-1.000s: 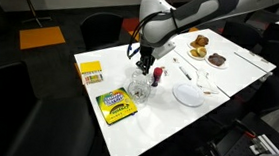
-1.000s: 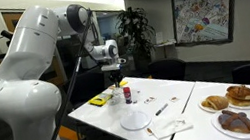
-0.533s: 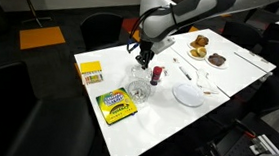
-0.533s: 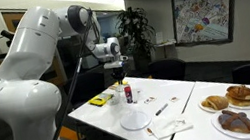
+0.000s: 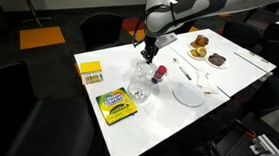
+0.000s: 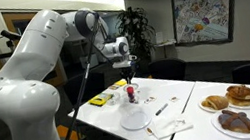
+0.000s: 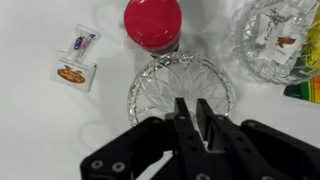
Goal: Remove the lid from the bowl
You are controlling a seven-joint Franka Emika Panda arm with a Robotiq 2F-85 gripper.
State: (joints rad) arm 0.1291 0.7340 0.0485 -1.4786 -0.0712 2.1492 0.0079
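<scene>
My gripper is holding the lid, and the bowl (image 5: pixel 139 88) stands uncovered. I should next lower the lid onto the bare tabletop below, beside the red-capped jar, and let go of it.
My gripper (image 5: pixel 149 57) (image 6: pixel 130 73) hangs above the table beside a red-capped jar (image 5: pixel 159 75). In the wrist view the gripper (image 7: pixel 193 112) is shut, its fingers pinched on the middle of the lid (image 7: pixel 160 85), a round clear cut-glass disc held in the air. The bowl (image 7: pixel 275 35) is at the top right of that view, uncovered, with small packets inside. In an exterior view the bowl (image 5: pixel 139 88) stands in front of the gripper, apart from it. The red cap of the jar (image 7: pixel 152 22) is just beyond the lid.
A flat white plate (image 5: pixel 187 95) (image 6: pixel 135 118) lies near the jar. A green-yellow crayon box (image 5: pixel 116 106) and a yellow box (image 5: pixel 90 72) lie toward one table end. Pastry plates (image 5: pixel 198 43) (image 6: pixel 229 99) sit at the other. A small packet (image 7: pixel 75 68) lies on the table.
The gripper has moved off the bowl toward the red-capped jar, taking the lid with it. The bowl stays in place, now open.
</scene>
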